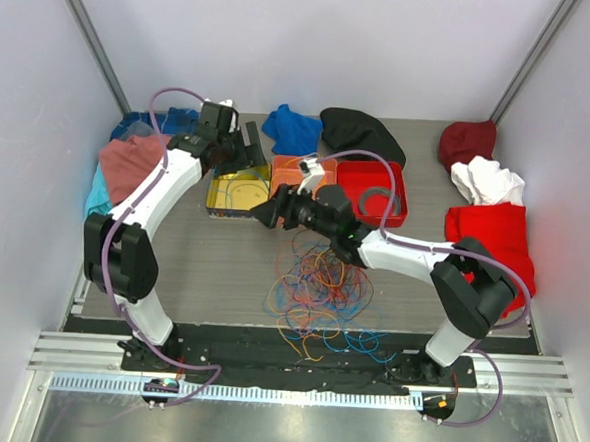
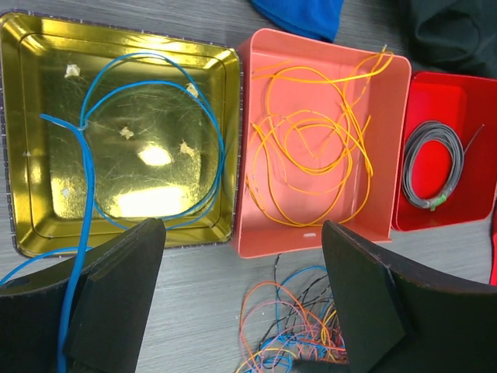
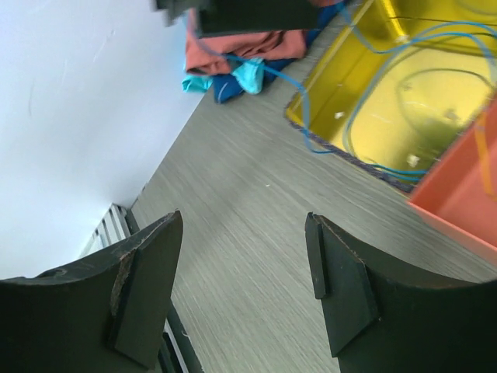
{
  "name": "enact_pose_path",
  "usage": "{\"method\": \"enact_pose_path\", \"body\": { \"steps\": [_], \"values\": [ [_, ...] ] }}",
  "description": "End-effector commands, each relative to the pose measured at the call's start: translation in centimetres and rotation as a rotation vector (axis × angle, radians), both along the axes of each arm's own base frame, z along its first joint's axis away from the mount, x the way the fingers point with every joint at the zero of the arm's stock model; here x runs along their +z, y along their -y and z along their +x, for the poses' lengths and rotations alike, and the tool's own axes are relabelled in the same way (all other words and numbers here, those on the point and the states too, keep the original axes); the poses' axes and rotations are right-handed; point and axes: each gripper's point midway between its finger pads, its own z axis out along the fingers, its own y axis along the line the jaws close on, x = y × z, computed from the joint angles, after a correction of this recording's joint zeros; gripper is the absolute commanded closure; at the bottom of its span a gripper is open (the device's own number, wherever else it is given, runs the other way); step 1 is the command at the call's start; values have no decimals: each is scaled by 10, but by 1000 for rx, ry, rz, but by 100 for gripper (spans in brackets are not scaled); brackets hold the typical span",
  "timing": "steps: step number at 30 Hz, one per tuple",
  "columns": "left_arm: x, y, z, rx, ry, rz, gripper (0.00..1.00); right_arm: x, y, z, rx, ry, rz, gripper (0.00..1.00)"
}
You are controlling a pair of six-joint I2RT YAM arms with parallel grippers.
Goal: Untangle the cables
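Note:
I need to move my open right gripper outward next, onto the part of the blue cable that loops along the tin's side by the salmon bin.
The cables lie in a tangle of orange, blue, red and dark strands on the table in front of the bins; its top edge shows in the left wrist view. One blue cable loops inside the gold tin and trails over its near rim beside my left finger. Orange cables lie in the salmon bin. My left gripper hovers open over the tin. My right gripper is open over bare table, holding nothing.
A red bin at the right of the salmon bin holds a grey coiled ring. Clothes lie round the back and sides: rust and blue, blue, black, maroon, white and red.

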Motion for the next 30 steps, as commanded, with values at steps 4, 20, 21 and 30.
{"method": "enact_pose_path", "body": {
  "steps": [4,20,21,30],
  "values": [
    [40,0,14,15,103,-12,12,23,-13,15,-76,108,-49,27],
    [154,-16,-26,16,326,-44,16,2,9,57,-154,144,-148,27],
    [161,-16,-27,14,341,-50,15,0,7,60,-153,154,-167,26],
    [186,-2,-31,-31,373,-74,16,9,-4,96,-231,324,-271,22]
  ]
}}
